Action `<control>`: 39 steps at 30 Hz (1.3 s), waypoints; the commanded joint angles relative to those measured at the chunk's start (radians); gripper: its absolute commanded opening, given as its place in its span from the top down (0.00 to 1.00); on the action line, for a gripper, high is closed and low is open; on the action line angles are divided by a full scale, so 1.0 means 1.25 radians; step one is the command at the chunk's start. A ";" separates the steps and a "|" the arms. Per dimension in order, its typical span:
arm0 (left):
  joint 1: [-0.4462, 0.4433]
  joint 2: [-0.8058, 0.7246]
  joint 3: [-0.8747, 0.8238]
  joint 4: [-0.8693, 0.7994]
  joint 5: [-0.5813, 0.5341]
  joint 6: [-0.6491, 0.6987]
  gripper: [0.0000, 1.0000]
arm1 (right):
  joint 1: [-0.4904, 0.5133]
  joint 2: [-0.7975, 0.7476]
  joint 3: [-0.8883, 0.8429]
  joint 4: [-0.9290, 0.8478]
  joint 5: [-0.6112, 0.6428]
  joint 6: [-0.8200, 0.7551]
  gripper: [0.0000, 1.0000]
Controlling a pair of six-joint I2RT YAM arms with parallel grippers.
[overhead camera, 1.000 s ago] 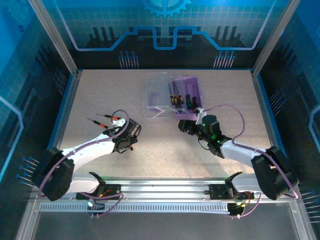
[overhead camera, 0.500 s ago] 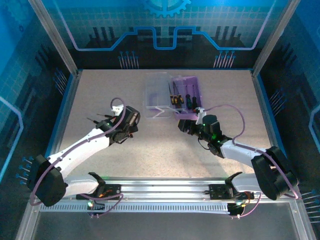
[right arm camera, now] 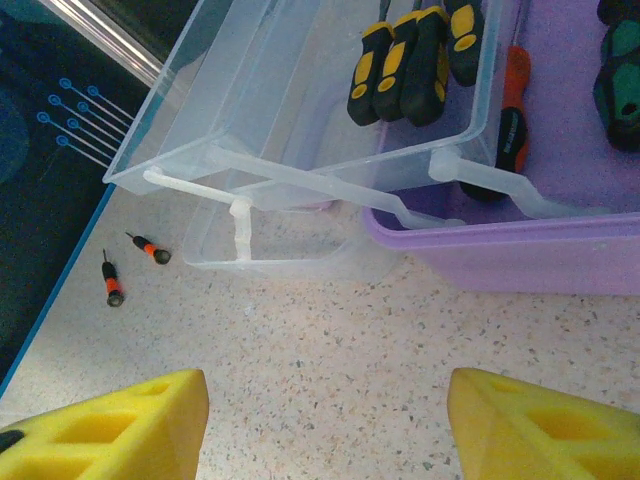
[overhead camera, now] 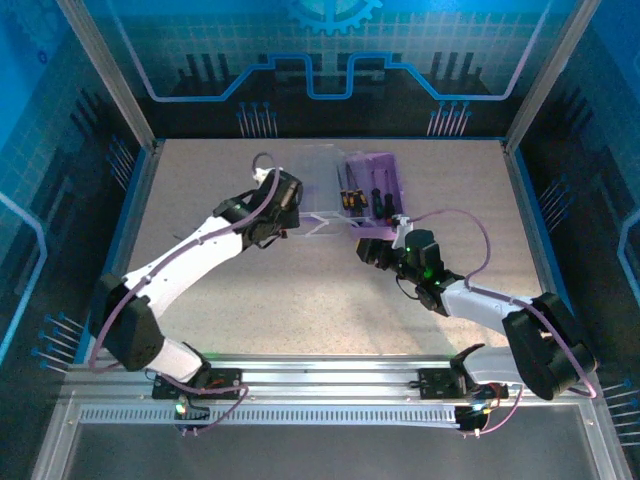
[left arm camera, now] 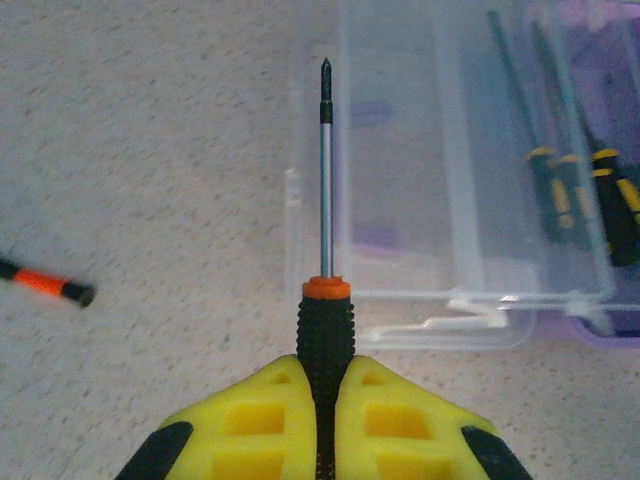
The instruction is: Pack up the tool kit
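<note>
My left gripper moves over the clear lid (overhead camera: 318, 185) (left arm camera: 412, 170) toward the yellow-black screwdrivers next and lowers to release the screwdriver, because the lid's middle lies empty.
The tool kit lies open at the back of the table, with a purple base (overhead camera: 385, 180) and a clear lid (overhead camera: 318, 185) folded out to its left. My left gripper (left arm camera: 325, 372) is shut on a black-handled screwdriver (left arm camera: 325, 320) with an orange collar. Its shaft points over the lid's near corner (left arm camera: 440, 310). In the top view the left gripper (overhead camera: 283, 215) hovers beside the lid. My right gripper (right arm camera: 325, 430) is open over bare table just in front of the purple base (right arm camera: 500, 250). Several yellow-black screwdrivers (right arm camera: 410, 55) lie in the case.
Two small orange-black screwdrivers (right arm camera: 150, 248) (right arm camera: 112, 282) lie loose on the table left of the lid; one (left arm camera: 45, 283) appears in the left wrist view. An orange-handled one (right arm camera: 511, 120) and green handles (right arm camera: 620, 85) sit in the base. Blue walls fence the table.
My left arm has swung up and right from the loose screwdrivers to the case's lid, carrying one screwdriver. The right arm has stayed put.
</note>
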 commanded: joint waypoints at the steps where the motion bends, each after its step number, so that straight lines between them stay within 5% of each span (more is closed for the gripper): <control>1: 0.006 0.066 0.089 -0.016 0.045 0.064 0.98 | -0.013 -0.011 0.011 0.001 0.010 -0.016 0.34; 15: 0.005 0.313 0.353 -0.035 0.153 0.081 0.98 | -0.018 -0.022 0.015 -0.019 0.011 -0.013 0.35; 28: 0.013 0.517 0.570 -0.083 0.131 0.090 0.98 | -0.020 -0.016 0.016 -0.016 -0.002 -0.007 0.35; 39: 0.021 0.561 0.597 -0.087 0.145 0.055 0.92 | -0.021 -0.013 0.018 -0.017 -0.006 -0.003 0.35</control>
